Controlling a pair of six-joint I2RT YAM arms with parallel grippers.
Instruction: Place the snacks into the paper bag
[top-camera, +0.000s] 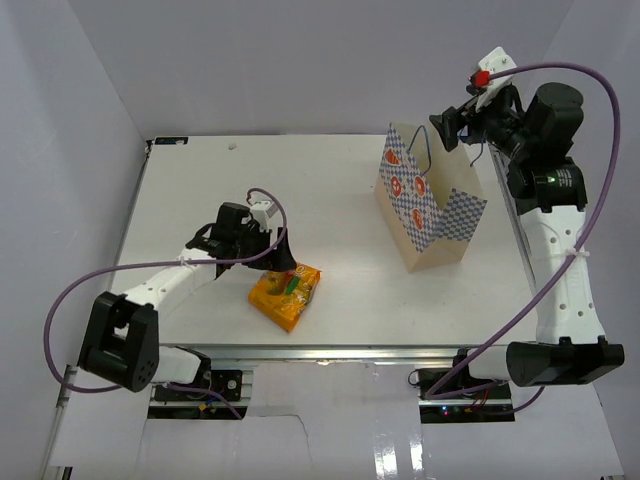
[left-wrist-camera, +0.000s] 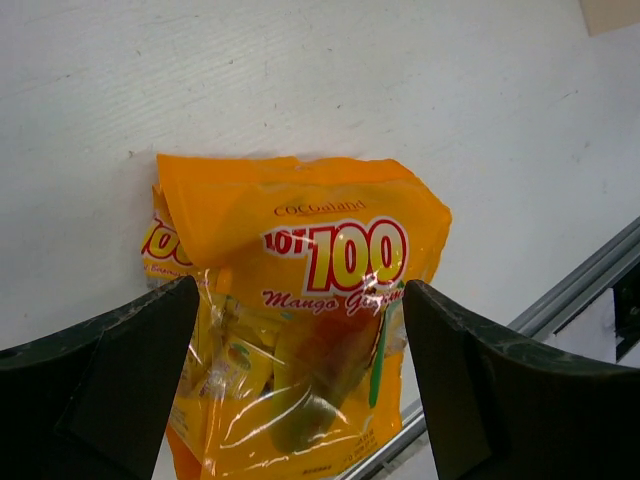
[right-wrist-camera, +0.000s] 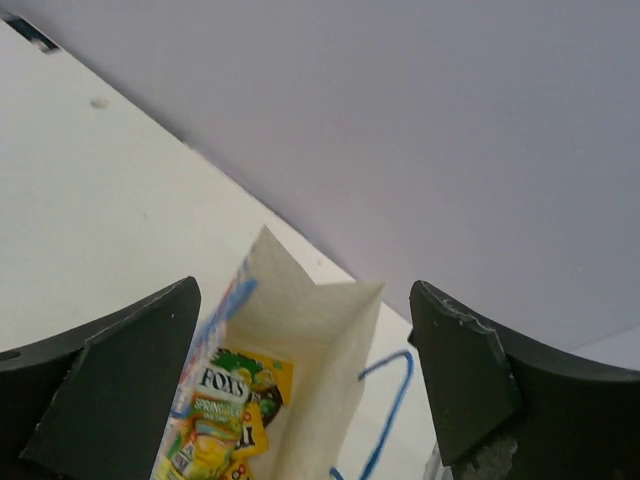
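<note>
The orange pouch shows between the open fingers of my left gripper. I will lower my left gripper, moving it slightly right in the top view, and close it on the pouch's far end's lettered wrapper (top-camera: 300, 272) (left-wrist-camera: 308, 264).
One big orange-yellow pouch of snacks (top-camera: 287, 293) lies flat near the table's front edge. My left gripper (top-camera: 280, 262) hangs open just over it. In the left wrist view the pouch (left-wrist-camera: 300, 220) fills the space between the two wide-apart fingers (left-wrist-camera: 130, 350), which do not press on it. The paper bag (top-camera: 430, 200) stands upright at the right. My right gripper (top-camera: 452, 122) is above its mouth, open and empty. The right wrist view looks down into the bag (right-wrist-camera: 320, 340), where a green-white pouch (right-wrist-camera: 220, 395) and a small yellow wrapper (right-wrist-camera: 250, 432) lie at the bottom.
A blue cord handle (right-wrist-camera: 395, 395) droops over the bag's rim. The metal rail of the table's front edge (left-wrist-camera: 570, 290) runs close beside the orange pouch. White walls enclose the table on the left, back and right.
</note>
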